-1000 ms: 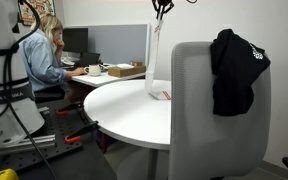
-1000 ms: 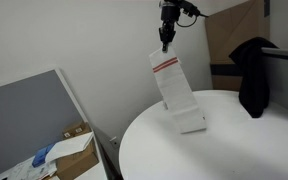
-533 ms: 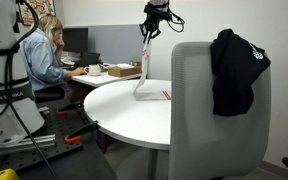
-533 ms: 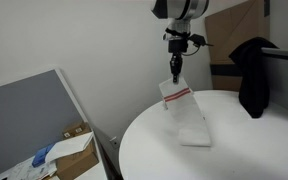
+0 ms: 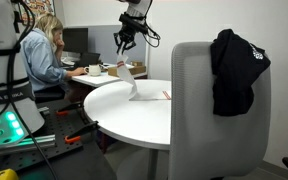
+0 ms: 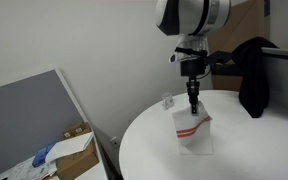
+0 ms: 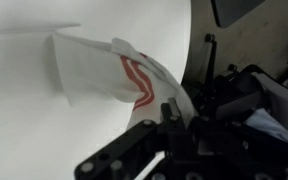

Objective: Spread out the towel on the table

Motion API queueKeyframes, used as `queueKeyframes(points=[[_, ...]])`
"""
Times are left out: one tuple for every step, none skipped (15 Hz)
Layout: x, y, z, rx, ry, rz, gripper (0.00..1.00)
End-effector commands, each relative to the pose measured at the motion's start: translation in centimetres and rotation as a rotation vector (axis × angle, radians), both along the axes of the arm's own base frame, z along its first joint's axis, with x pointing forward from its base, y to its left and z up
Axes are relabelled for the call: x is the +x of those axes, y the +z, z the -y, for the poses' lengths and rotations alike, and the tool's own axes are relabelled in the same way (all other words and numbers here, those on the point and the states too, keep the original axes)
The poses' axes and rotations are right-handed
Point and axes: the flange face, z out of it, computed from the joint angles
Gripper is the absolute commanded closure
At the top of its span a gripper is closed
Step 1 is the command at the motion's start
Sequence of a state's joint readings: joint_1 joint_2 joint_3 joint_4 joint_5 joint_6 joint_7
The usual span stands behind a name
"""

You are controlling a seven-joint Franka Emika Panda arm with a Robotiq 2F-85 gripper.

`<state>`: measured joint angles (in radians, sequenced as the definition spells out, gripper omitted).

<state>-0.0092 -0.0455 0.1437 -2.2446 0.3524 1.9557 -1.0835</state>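
Note:
The towel [image 5: 134, 90] lies folded, so I will draw the held end with my gripper toward the right in the wrist view, over the bare table edge [image 5: 93, 98], and let it go.
The towel [image 6: 192, 135], a thin white cloth with red stripes, is partly laid on the round white table [image 6: 149, 150]. One end is lifted by my gripper [image 6: 192, 104], which is shut on its upper edge above the tabletop. In an exterior view the towel [image 5: 134, 90] slopes from the gripper [image 5: 124, 63] down to the table [image 5: 124, 115]. In the wrist view the towel [image 7: 99, 68] lies folded and wrinkled on the table [image 7: 34, 130], and its edge runs into the dark jaws [image 7: 170, 112].
A grey chair [image 5: 209, 110] with a black garment [image 5: 234, 70] over its back stands at the table, and the garment also shows in an exterior view [image 6: 252, 75]. A person [image 5: 46, 55] sits at a cluttered desk with a cardboard box [image 5: 124, 70]. A grey partition [image 6: 34, 120] stands beside another box [image 6: 74, 150].
My gripper has come down from high above the table and moved sideways with the towel. The towel hung nearly full length before; now most of it rests on the tabletop.

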Motion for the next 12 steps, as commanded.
queueKeyframes(points=[[-5.5,-0.2,-0.5,0.019,0.033,0.0,0.98],[-6.4,-0.3,-0.7,0.023,0.039,-0.006,0.98],[-7.3,-0.3,-1.1,0.028,0.042,-0.011,0.98],[-8.1,-0.2,-1.4,0.033,0.043,-0.015,0.98],[-8.8,-0.2,-1.8,0.04,0.044,-0.014,0.98],[-9.3,-0.1,-2.0,0.044,0.048,-0.016,0.98],[-9.8,0.1,-2.3,0.048,0.055,-0.016,0.67],[-10.2,0.2,-2.5,0.049,0.056,-0.015,0.66],[-10.5,0.4,-2.7,0.051,0.061,-0.014,0.59],[-10.8,0.5,-2.8,0.052,0.066,-0.011,0.53],[-10.9,0.7,-2.9,0.053,0.069,-0.009,0.44],[-11.0,0.9,-2.9,0.054,0.07,-0.005,0.38]])
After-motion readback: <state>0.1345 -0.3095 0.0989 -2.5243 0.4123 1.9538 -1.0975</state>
